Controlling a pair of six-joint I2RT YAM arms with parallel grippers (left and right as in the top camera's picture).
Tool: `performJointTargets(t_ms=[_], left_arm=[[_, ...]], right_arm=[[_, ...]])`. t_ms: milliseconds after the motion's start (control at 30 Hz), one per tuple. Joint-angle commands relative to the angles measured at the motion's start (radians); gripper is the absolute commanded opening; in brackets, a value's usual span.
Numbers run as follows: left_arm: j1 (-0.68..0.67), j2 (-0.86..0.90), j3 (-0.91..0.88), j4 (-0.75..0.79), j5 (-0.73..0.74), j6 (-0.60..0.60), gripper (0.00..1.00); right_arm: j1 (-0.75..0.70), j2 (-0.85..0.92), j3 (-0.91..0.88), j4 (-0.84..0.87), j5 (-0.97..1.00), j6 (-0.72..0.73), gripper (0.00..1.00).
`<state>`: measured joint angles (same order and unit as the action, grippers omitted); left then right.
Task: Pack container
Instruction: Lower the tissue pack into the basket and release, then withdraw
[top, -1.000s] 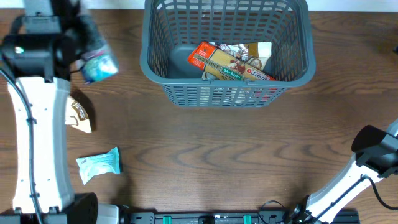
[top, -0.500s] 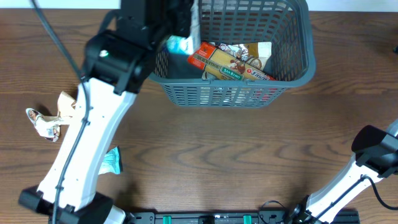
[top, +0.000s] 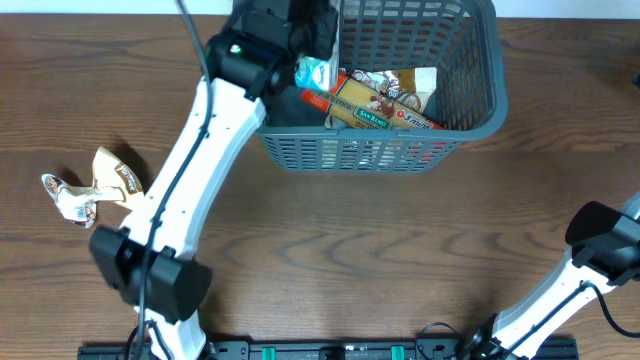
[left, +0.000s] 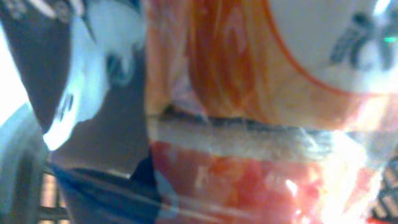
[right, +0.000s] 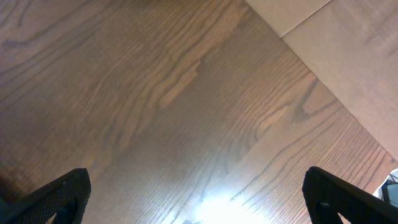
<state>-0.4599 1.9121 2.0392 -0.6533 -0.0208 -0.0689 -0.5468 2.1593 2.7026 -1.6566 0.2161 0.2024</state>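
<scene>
My left gripper will move back and down and let go of the orange, red and blue packet there, because the container's free corner (top: 288, 109) beside the orange-red packet is below and back from it.
The container (top: 360, 152), a dark grey lattice basket, stands at the top middle of the table. Several snack packets lie inside it, among them an orange-red one (top: 385, 100). My left gripper (top: 310, 58) hangs over the container's left inner side, shut on an orange, red and blue packet (top: 316, 73). The left wrist view is a blurred close-up of the held packet, its wrapping orange, red and blue. My right gripper (right: 199, 199) stands wide open over bare wood, nothing between its fingers.
A twisted beige and white packet (top: 66, 196) lies on the table's left side. The left arm (top: 190, 170) slants across the left half of the table. The right arm (top: 600, 245) sits at the lower right corner.
The left arm swung from the table's left side to over the container's left part, carrying the orange, red and blue packet. The right arm has not moved.
</scene>
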Motion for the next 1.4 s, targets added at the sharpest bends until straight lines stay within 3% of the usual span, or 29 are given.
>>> performJointTargets(t_ms=[0,533,667,933,1133,1200,1300,1367], left_arm=[[0.002,0.016,0.022,-0.017,0.036,0.02,0.06],[-0.006,0.119,-0.007,-0.162,0.142,-0.013,0.06],[-0.013,0.121,-0.021,-0.223,0.142,0.059,0.06],[-0.013,0.123,-0.064,-0.251,0.142,0.061,0.06],[-0.013,0.123,-0.079,-0.25,0.141,0.062,0.41],[-0.013,0.123,-0.079,-0.25,0.141,0.071,0.45],[-0.013,0.123,-0.079,-0.246,0.14,0.102,0.78],[-0.013,0.123,-0.078,-0.235,0.139,0.127,0.82]], right_arm=[[-0.002,-0.008,-0.002,0.0,0.004,0.014,0.99],[-0.002,-0.008,-0.002,0.0,0.004,0.014,0.99],[-0.002,-0.008,-0.002,0.0,0.004,0.014,0.99],[-0.002,-0.008,-0.002,0.0,0.004,0.014,0.99],[-0.002,-0.008,-0.002,0.0,0.004,0.014,0.99],[-0.002,-0.008,-0.002,0.0,0.004,0.014,0.99],[-0.002,-0.008,-0.002,0.0,0.004,0.014,0.99],[-0.002,-0.008,-0.002,0.0,0.004,0.014,0.99]])
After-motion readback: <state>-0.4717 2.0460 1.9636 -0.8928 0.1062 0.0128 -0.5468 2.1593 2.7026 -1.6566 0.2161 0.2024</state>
